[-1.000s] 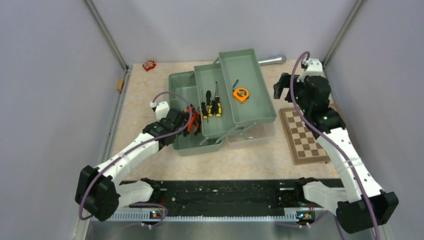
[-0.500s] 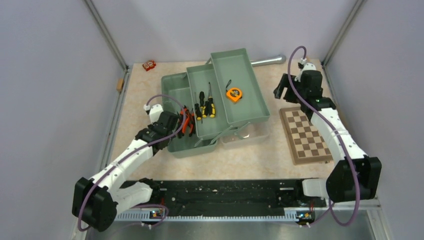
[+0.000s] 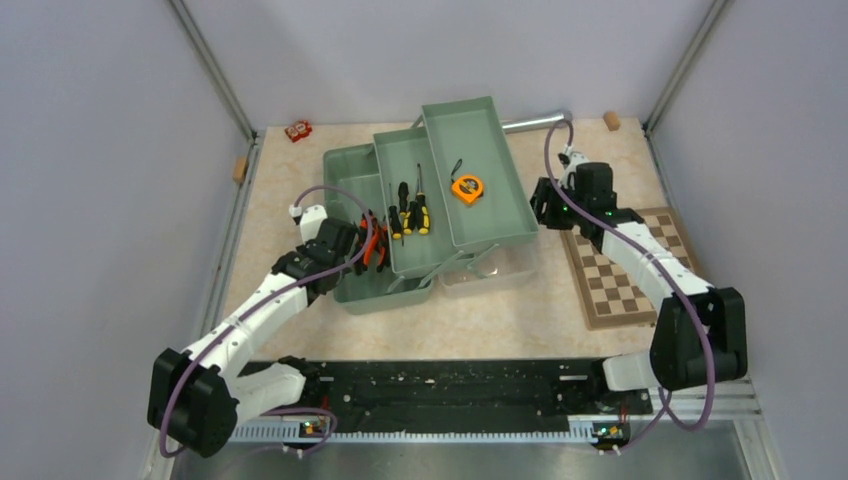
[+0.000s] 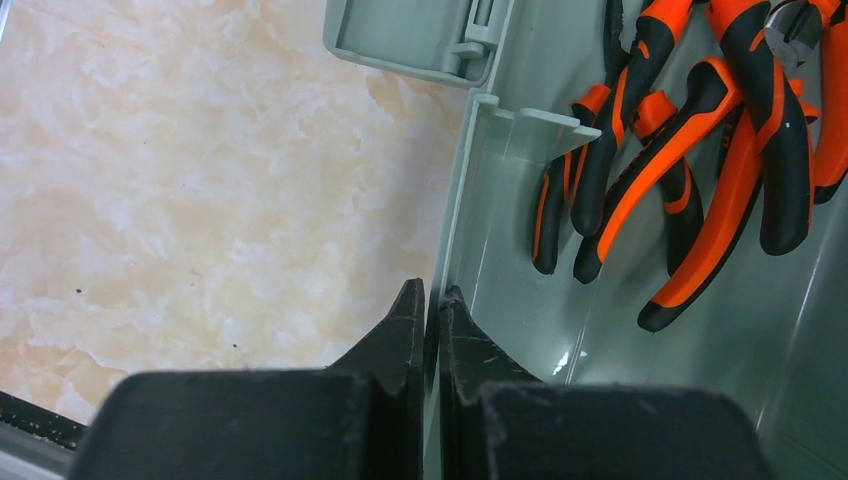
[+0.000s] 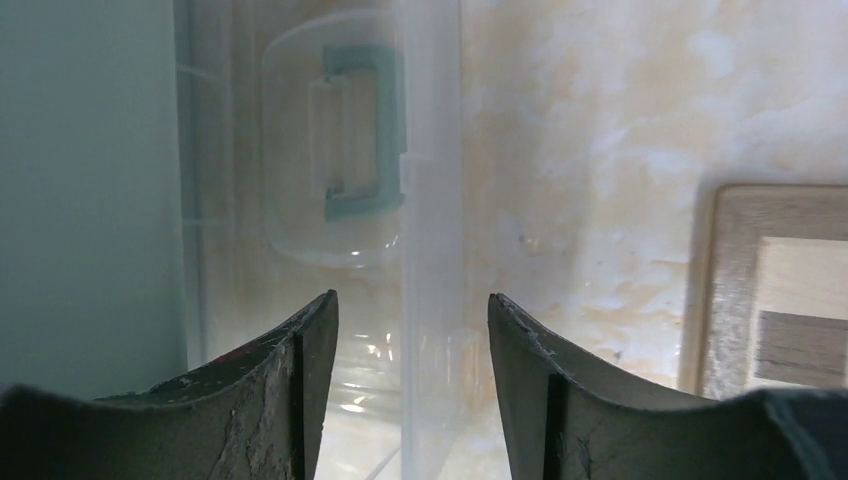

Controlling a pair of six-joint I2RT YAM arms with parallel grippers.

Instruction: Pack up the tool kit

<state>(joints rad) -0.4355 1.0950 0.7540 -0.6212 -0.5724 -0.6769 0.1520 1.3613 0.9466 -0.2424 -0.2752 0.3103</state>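
My left gripper pushes the toolbox's thin side to the right in the top view, toward the trays, and releases it next, since the trays jut beyond the toolbox's base.
The sage-green toolbox (image 3: 352, 170) stands open in the middle of the table, its inner trays (image 3: 480, 130) swung out to the right. Orange-black pliers (image 3: 374, 241) lie in the base, and the left wrist view shows these pliers (image 4: 690, 150) up close. Yellow-black screwdrivers (image 3: 411, 214) and the orange tape measure (image 3: 463, 187) lie in the trays. My left gripper (image 4: 430, 292) is shut on the base's thin left wall (image 4: 462, 210). My right gripper (image 5: 410, 296) is open, its fingers either side of the translucent lid's rim (image 5: 430, 180) without touching it. The lid's green handle (image 5: 360, 130) lies ahead.
A brown-and-cream chessboard (image 3: 625, 265) lies right of the toolbox, under my right arm. A grey metal cylinder (image 3: 535, 121) rests behind the trays. A small red item (image 3: 298, 130) sits at the back left. Small tan blocks sit at the back right (image 3: 611, 121) and left edge (image 3: 239, 168).
My right arm swung from the back right down to the toolbox's right side, and its jaws narrowed. The toolbox shifted slightly left with my left gripper still clamped on it.
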